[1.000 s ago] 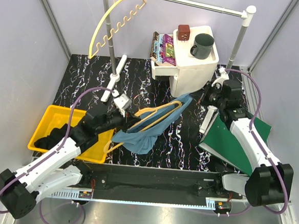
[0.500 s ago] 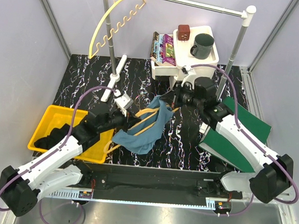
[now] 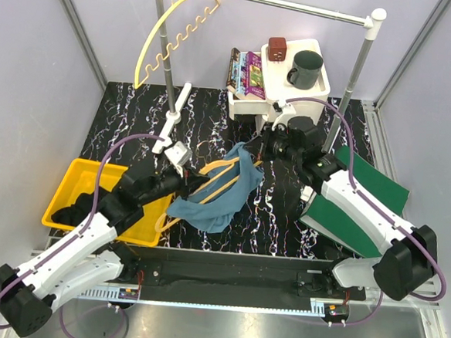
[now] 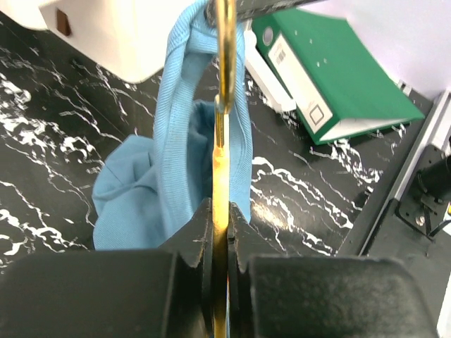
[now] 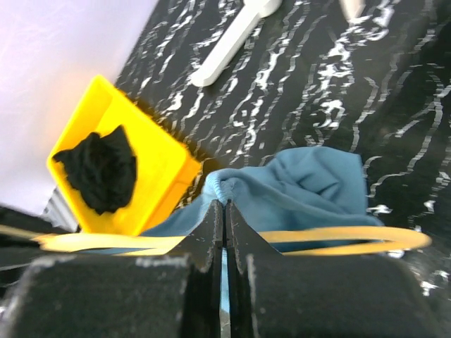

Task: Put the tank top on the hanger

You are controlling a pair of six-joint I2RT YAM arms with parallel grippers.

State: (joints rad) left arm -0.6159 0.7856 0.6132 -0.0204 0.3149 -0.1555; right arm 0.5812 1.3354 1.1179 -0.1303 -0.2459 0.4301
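The part of the bar beside the pale arched hanger is empty. My left gripper should carry the orange-yellow hanger (image 3: 223, 180) up and outward onto the bar there and let it go.
The teal-blue tank top (image 3: 222, 192) hangs bunched over the orange-yellow hanger (image 3: 223, 180) above the middle of the mat. My left gripper (image 3: 192, 181) is shut on the hanger's bar (image 4: 221, 176), which runs straight out between its jaws with a strap of the tank top (image 4: 201, 113) looped over it. My right gripper (image 3: 259, 151) is shut on the tank top's hem (image 5: 224, 190) at the upper right corner of the cloth, just above the hanger's bar (image 5: 331, 238).
A yellow bin (image 3: 81, 186) with black cloth (image 5: 99, 169) sits at the left. A white cabinet (image 3: 292, 100) with a mug (image 3: 304, 68) stands at the back. A green binder (image 3: 359, 201) lies at the right. A pale arched hanger (image 3: 173, 38) hangs on the rail (image 3: 283, 4).
My right arm swung left with the tank top's upper corner held in its gripper. The cloth is now drawn up toward the right gripper. The left arm shifted slightly.
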